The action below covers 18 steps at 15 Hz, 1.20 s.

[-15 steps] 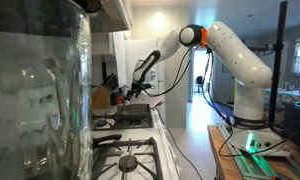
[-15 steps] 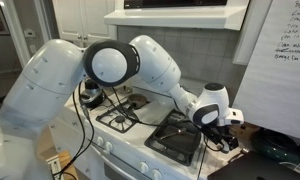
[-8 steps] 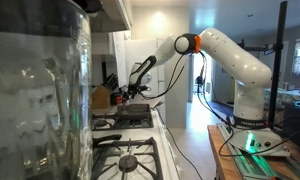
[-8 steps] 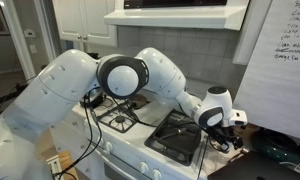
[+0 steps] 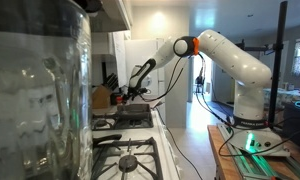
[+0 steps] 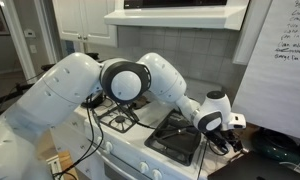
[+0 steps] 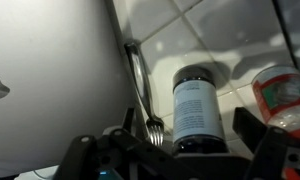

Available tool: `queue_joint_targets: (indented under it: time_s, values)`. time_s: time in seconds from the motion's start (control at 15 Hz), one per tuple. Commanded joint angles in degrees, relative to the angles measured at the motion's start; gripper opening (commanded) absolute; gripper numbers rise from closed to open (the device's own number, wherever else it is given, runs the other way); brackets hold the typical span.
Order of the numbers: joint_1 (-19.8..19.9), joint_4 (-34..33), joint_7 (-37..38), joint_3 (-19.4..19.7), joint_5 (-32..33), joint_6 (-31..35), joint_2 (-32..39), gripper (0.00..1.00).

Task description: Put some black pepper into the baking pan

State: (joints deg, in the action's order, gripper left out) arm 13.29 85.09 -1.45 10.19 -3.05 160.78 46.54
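The labelled sides of the black pepper bottle (image 7: pixel 198 100) are already between my gripper's fingers. The gripper comes slightly lower next and closes on them.
In the wrist view a black pepper bottle (image 7: pixel 198 100), with a dark cap and a white label, stands on the white tiled counter. My gripper (image 7: pixel 186 124) is open with one finger on each side of the bottle; I cannot tell whether the fingers touch it. The baking pan (image 6: pixel 173 137), a dark shallow tray, sits on the stove just beside the gripper (image 6: pixel 228 133); it also shows in an exterior view (image 5: pixel 136 110). There the gripper (image 5: pixel 125 96) hangs low beyond the pan's far end.
A fork (image 7: pixel 140 85) lies left of the bottle, next to a large white rounded object (image 7: pixel 50 70). A red-lidded jar (image 7: pixel 281 92) stands to the right. Black burner grates (image 6: pixel 123 118) cover the stove. A glass jar (image 5: pixel 35 95) blocks the near view.
The arm has shifted a little and the gripper has sunk slightly toward the counter beside the pan. The pan has not moved.
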Motion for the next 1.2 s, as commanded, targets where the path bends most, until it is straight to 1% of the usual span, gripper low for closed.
queue_joint_targets:
  time_s: [0.0,0.2,0.47,0.93,1.0,1.07,1.13]
  values:
    - [1.1,-1.2,1.0,-1.2,-0.2,4.0,1.9,1.00]
    - [1.4,-1.0,0.6,-1.8,-0.3,5.5,2.1,1.00]
    - [1.6,-0.4,0.2,-2.6,-0.2,5.5,1.9,1.00]
    - [1.4,0.0,0.9,-2.0,-0.1,4.7,2.1,0.99]
    - [1.4,0.0,1.0,-1.8,0.0,4.7,2.2,0.94]
    - [1.4,-0.1,1.1,-1.8,0.0,4.4,2.3,0.86]
    - [1.4,-0.1,1.1,-1.8,0.0,4.3,2.3,0.71]
